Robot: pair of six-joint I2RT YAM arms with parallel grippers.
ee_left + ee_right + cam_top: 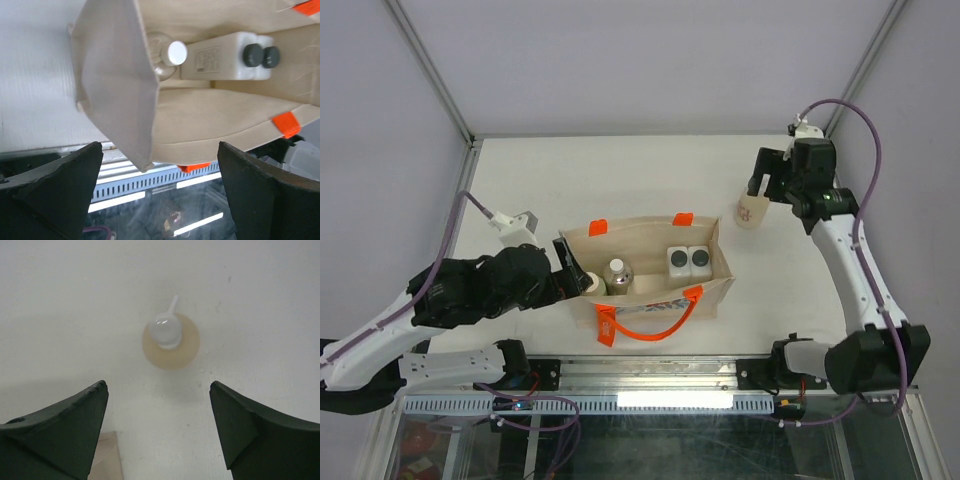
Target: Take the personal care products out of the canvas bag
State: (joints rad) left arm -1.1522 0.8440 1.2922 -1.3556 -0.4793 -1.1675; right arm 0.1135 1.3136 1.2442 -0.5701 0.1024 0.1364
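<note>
The silver bottle's cap faces up, back from my right gripper and to its left in the top view. I will move across that way and go down around it.
The canvas bag lies open at the table's near middle, with orange handles. Inside are two white square dark-capped bottles, a silver bottle and a beige round-capped one. My left gripper is open and empty at the bag's left end. In the left wrist view its jaws stand wide around the bag's end wall, with the silver bottle's cap and the two white bottles beyond. The cream nozzle bottle stands on the table to the bag's right. My right gripper is open above it, clear of it.
The white table runs to grey walls at the back and sides. A metal rail with a light strip runs along the near edge between the arm bases. A corner of the bag shows at the bottom of the right wrist view.
</note>
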